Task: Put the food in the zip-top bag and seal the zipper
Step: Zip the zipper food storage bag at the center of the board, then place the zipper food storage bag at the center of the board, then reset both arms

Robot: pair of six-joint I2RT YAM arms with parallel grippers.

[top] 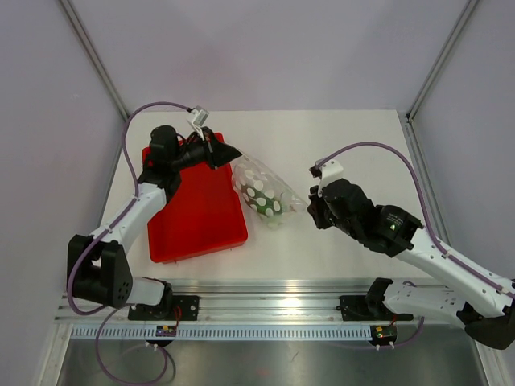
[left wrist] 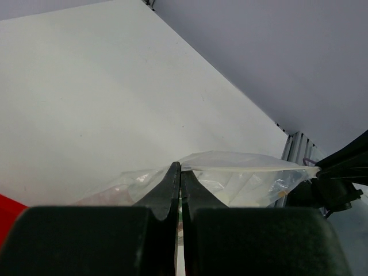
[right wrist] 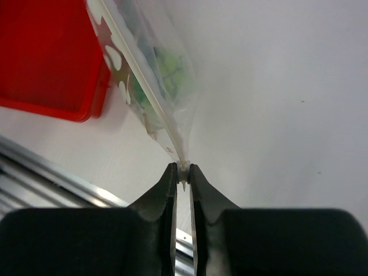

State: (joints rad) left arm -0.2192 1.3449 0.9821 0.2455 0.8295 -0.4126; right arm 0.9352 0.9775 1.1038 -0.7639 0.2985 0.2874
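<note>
My right gripper holds the zipper end and should next carry it outward over the table (right wrist: 185,196), along with the bag, and open.
The zip-top bag (top: 265,193), clear with white dots, hangs stretched between my two grippers above the table. Green food shows through its wall (top: 261,201); in the right wrist view the lime-green fruit (right wrist: 172,64) sits inside, and I cannot pick out the dark pod separately. My left gripper (top: 232,153) is shut on the bag's far-left corner (left wrist: 181,167). My right gripper (top: 312,207) is shut on the end of the zipper (right wrist: 150,92), pinching a small white piece of it (right wrist: 183,170). The pale zipper strip also shows in the left wrist view (left wrist: 247,171).
A flat red tray (top: 197,213) lies on the white table left of the bag, under the left arm; its corner shows in the right wrist view (right wrist: 46,52). A metal rail (top: 265,310) runs along the near table edge. Grey walls enclose the back and sides.
</note>
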